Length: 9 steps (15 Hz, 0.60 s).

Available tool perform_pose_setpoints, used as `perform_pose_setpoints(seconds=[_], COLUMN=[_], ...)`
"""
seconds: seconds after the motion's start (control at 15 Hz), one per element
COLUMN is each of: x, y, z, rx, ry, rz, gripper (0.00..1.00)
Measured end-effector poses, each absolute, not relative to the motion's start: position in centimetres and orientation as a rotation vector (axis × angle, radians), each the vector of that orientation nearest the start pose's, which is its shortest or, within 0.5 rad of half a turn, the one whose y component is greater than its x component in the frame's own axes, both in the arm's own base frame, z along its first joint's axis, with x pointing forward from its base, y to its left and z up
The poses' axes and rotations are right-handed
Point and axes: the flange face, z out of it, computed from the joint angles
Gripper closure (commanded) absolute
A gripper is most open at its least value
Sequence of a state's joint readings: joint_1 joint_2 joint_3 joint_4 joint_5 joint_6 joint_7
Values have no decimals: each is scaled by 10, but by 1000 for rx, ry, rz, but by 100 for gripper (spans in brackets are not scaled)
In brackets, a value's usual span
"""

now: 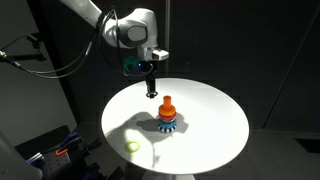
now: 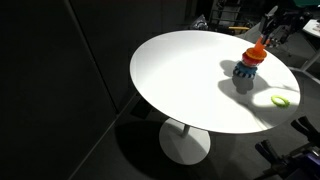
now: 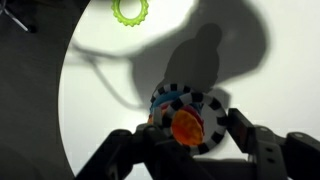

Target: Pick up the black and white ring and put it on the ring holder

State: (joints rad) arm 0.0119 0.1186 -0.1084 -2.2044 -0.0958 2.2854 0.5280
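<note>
I will move my gripper sideways over the holder's orange top (image 3: 187, 127) and release the black and white ring (image 3: 212, 110) there, since the ring still hangs off to one side.
The ring holder (image 1: 167, 116) stands near the middle of the round white table (image 1: 215, 110); it has an orange top, coloured rings and a blue base, and also shows in an exterior view (image 2: 248, 70). My gripper (image 1: 152, 91) hangs just above it, slightly to one side. In the wrist view the gripper (image 3: 192, 128) is shut on the black and white ring (image 3: 212, 110), which sits between the two fingers. The holder's orange top (image 3: 185, 130) shows through the ring's hole, directly below. The ring and holder do not touch.
A small toothed yellow-green ring (image 1: 132, 146) lies on the table near its edge, apart from the holder; it also shows in an exterior view (image 2: 281, 100) and in the wrist view (image 3: 130, 10). The surroundings are dark. Equipment stands beside the table (image 1: 50, 150).
</note>
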Motion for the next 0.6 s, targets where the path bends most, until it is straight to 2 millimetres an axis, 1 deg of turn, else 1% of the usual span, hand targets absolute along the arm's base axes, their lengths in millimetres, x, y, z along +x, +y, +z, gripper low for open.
perform_pose_setpoints(seconds=[0.27,0.6], x=[555,571], y=[-71,-84], z=[334,332], rx=[-3074,-3033], ry=[954,1014], rz=[-10,-21], gripper=[59,59])
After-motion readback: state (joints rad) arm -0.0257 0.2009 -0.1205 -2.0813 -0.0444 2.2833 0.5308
